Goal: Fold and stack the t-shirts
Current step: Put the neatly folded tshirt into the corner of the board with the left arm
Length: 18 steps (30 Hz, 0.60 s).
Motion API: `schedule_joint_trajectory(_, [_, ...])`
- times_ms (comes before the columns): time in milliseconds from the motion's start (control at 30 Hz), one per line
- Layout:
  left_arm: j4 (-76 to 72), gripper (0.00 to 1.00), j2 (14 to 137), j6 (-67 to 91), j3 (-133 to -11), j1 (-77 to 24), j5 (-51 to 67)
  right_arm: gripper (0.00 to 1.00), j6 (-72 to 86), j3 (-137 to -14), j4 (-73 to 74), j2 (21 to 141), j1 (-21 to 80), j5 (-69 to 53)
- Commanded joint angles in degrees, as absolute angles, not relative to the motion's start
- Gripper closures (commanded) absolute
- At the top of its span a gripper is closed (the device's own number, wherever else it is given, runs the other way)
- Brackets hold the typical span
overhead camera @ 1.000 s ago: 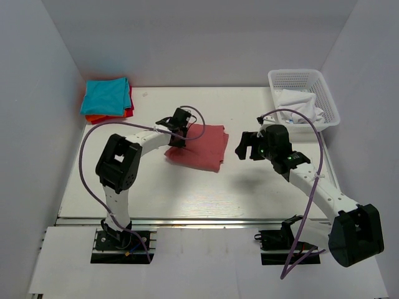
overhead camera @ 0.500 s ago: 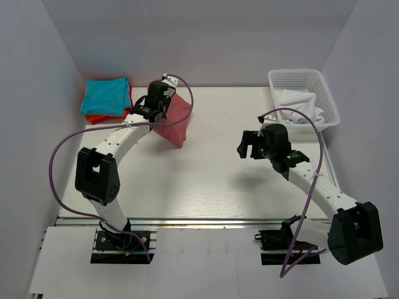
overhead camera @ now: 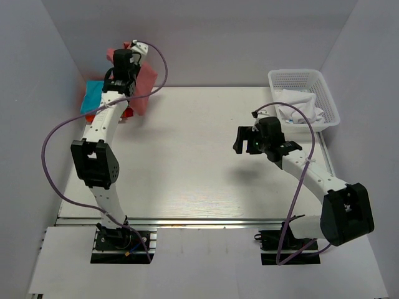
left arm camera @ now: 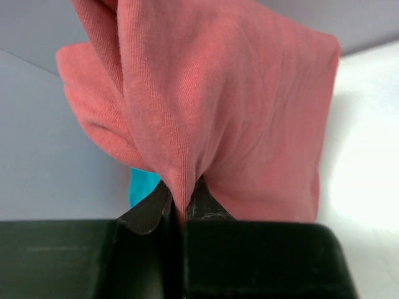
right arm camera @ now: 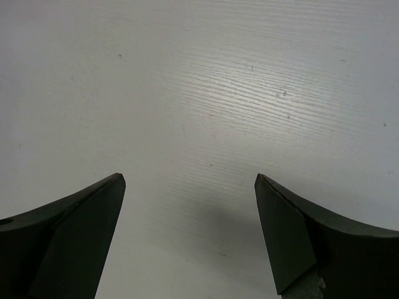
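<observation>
The robot will move its left gripper down to the left in the top view and let go of the fold of the salmon-red t-shirt, because the teal t-shirt lies below it on that side.
My left gripper is shut on the folded dusty salmon-red t-shirt and holds it in the air at the back left, over the stack. In the left wrist view the shirt hangs bunched from the closed jaws of the gripper. The stack beneath shows a teal t-shirt on top, with bright red and orange edges under it; teal also shows in the left wrist view. My right gripper is open and empty above the bare table, its fingertips wide apart.
A white lattice basket with white cloth in it stands at the back right. Grey walls close in the table on the left, back and right. The left arm's purple cable loops over the left side.
My left gripper has lifted the salmon-red shirt off the table's middle and carried it back and left to above the stack. The right gripper has stayed almost still.
</observation>
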<state>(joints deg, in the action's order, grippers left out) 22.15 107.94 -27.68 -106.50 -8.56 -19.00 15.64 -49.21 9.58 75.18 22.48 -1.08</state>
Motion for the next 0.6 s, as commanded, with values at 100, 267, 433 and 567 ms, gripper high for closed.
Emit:
schedule_joint_trajectory(100, [23.99, 1.00, 116.35, -30.06, -117.94, -2.29, -16.08, 0.10, 15.21, -54.05, 11.07, 75.85, 22.41, -0.71])
schedule_joint_trajectory(267, [23.90, 1.00, 121.72, -30.06, -123.12, 1.66, -14.24, 0.10, 14.86, -56.25, 11.78, 76.81, 22.41, 1.67])
schedule_joint_trajectory(433, [22.15, 1.00, 126.12, -29.36, -126.38, 6.59, -15.38, 0.10, 15.21, -58.01, 12.22, 79.79, 22.59, 1.06])
schedule_joint_trajectory(567, [19.34, 1.00, 128.93, -26.38, -127.00, 9.75, -15.91, 0.10, 15.47, -59.41, 12.66, 81.21, 22.67, 1.32])
